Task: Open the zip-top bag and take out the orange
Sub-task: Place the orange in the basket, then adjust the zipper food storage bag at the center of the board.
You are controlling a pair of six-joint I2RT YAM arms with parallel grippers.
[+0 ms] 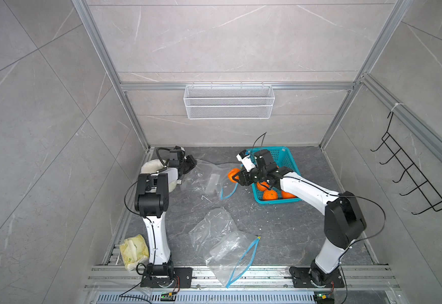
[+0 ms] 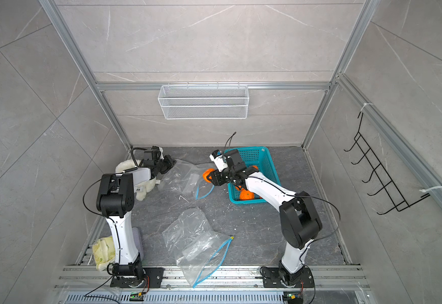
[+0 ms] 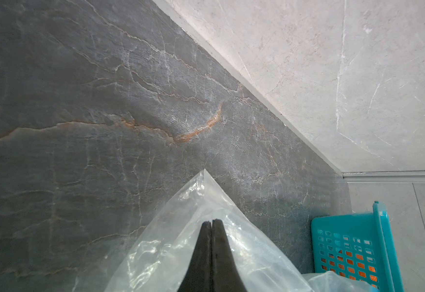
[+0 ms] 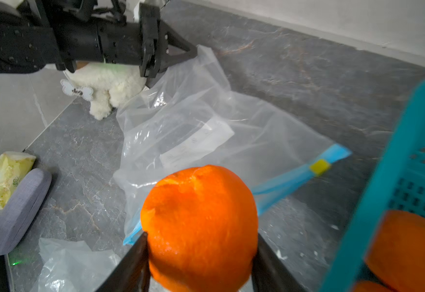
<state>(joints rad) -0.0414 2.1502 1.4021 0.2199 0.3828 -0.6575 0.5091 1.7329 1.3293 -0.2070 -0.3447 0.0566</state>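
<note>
The orange hangs clear of the bag beside the teal basket. It goes over the basket's far end (image 1: 280, 156) (image 4: 424, 154) next, then my right gripper lowers it and releases.
The clear zip-top bag (image 1: 209, 179) (image 2: 185, 179) (image 4: 206, 131) lies crumpled on the dark floor at the back. Its blue zip strip carries a yellow slider (image 4: 319, 166). My left gripper (image 1: 192, 163) (image 2: 171, 162) (image 3: 212, 221) is shut on the bag's far corner (image 3: 181, 240), away from the zip. My right gripper (image 1: 237, 175) (image 2: 210, 177) (image 4: 201, 237) is shut on the orange (image 1: 231, 175) (image 2: 206, 174) (image 4: 198, 215). The orange is outside the bag, above the floor by the zip end, next to the teal basket.
The teal basket (image 1: 280, 154) (image 2: 256, 151) (image 4: 383, 192) behind my right wrist holds several oranges. One more empty bag lies at the front middle. A white plush dog (image 1: 150, 165) (image 4: 110, 86), a tissue pack (image 1: 133, 250) and a grey case (image 4: 19, 209) sit along the left edge.
</note>
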